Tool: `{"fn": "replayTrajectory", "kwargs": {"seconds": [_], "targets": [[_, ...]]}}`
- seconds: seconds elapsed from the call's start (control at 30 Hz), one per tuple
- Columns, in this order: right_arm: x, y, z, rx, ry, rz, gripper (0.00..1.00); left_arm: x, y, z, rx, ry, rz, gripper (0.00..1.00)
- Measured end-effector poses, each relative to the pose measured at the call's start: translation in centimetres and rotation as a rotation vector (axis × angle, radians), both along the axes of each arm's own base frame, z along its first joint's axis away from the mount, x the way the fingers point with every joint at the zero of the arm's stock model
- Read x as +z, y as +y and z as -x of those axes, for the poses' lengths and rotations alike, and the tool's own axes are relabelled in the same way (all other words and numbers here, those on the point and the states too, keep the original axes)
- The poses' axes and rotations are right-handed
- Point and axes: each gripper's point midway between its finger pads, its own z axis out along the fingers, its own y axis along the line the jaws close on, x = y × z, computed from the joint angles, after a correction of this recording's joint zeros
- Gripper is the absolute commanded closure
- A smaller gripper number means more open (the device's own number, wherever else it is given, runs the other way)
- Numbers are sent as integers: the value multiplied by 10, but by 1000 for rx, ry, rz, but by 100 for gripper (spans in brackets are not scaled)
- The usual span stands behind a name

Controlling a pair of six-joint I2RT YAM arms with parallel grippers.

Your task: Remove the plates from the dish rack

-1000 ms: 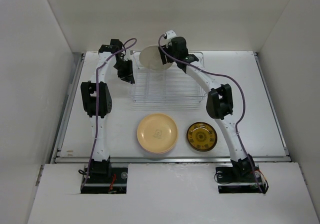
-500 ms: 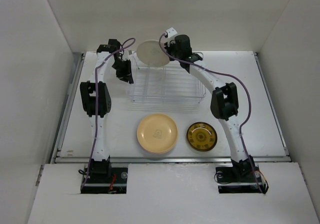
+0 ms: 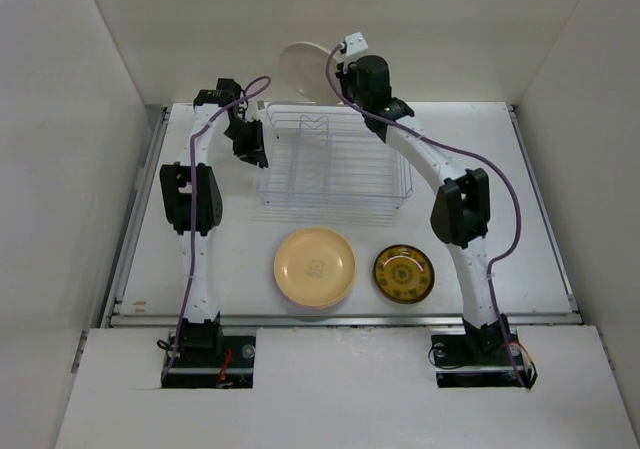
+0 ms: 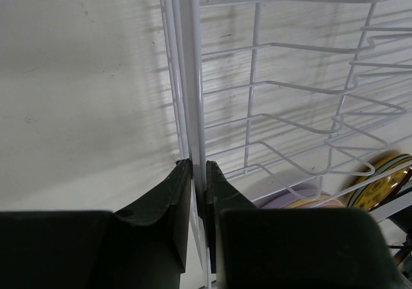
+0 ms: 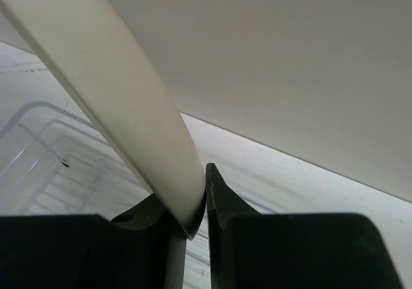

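Note:
To lower the cream plate onto the orange-yellow plate (image 3: 314, 265), my right gripper will carry the cream plate back over the rack and tilt it flat first.
A cream plate (image 3: 303, 71) hangs on edge above the back of the dish rack (image 3: 335, 169), clear of its wires. My right gripper (image 3: 335, 77) is shut on that plate's rim (image 5: 129, 102). No plates show in the wire rack from above. At the rack's left rim, my left gripper (image 3: 258, 154) is shut on the rim wire (image 4: 193, 76). In front of the rack lie an orange-yellow plate (image 3: 314, 265) stacked on another plate and a small dark yellow-brown plate (image 3: 403, 273). A lilac edge (image 4: 302, 196) shows under the orange one in the left wrist view.
White walls close in the table at the back and both sides. The back wall (image 5: 290, 57) is near the lifted plate. A metal rail (image 3: 345, 318) runs along the table's front edge, with both arm bases just below it.
My right gripper closed on the cream plate and lifted it up and back out of the rack. The left gripper has stayed clamped on the rack's rim.

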Motion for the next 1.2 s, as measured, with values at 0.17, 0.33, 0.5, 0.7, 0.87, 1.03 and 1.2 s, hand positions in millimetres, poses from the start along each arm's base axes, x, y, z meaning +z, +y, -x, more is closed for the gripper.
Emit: {"fn": "replayTrajectory", "kwargs": {"seconds": [0.17, 0.33, 0.5, 0.7, 0.87, 1.03, 1.2], "targets": [[24, -9, 18, -28, 25, -51, 100, 1, -1, -1, 4, -2, 9, 100], [46, -9, 65, 52, 158, -102, 100, 1, -2, -1, 10, 0, 16, 100], [45, 1, 165, 290, 399, -169, 100, 2, -4, 0, 6, 2, 43, 100], [-55, -4, 288, 394, 827, -109, 100, 3, -4, 0, 6, 3, 50, 90], [-140, -14, 375, 393, 1144, 36, 100, 1, -7, 5, 21, 46, 74, 57], [-153, -13, 407, 417, 1230, 94, 67, -7, -7, 15, 21, 106, 72, 25], [-163, -7, 413, 410, 1242, 157, 40, -5, -3, 16, 6, 97, 46, 0]]}}
